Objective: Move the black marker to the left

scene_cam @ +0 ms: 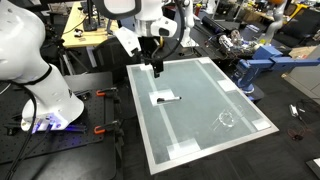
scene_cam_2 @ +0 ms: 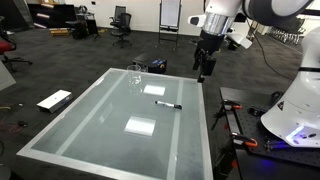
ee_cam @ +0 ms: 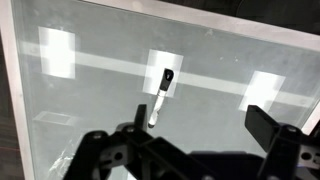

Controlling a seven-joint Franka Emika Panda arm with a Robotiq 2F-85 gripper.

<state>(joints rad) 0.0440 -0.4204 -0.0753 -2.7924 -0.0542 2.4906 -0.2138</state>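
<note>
The black marker lies outward and below, so my gripper next moves outward and lowers the open fingers astride its whitish end [scene_cam: 177, 98] [ee_cam: 154, 119] to close.
The black marker [scene_cam: 170, 98] lies flat on the grey-green table. It also shows in an exterior view [scene_cam_2: 168, 105] and in the wrist view [ee_cam: 161, 94], where it lies lengthwise with a whitish lower end. My gripper [scene_cam: 157, 70] hangs above the table's far part, well apart from the marker; it also shows in an exterior view [scene_cam_2: 203, 74]. In the wrist view its fingers [ee_cam: 200, 125] stand wide apart and hold nothing.
The table [scene_cam: 215, 95] has a white rim and several white light reflections [scene_cam_2: 140, 126]. A clear cup stands near one corner. Workbenches and clutter stand beyond the table [scene_cam: 240, 45]. A white board lies on the floor [scene_cam_2: 54, 99].
</note>
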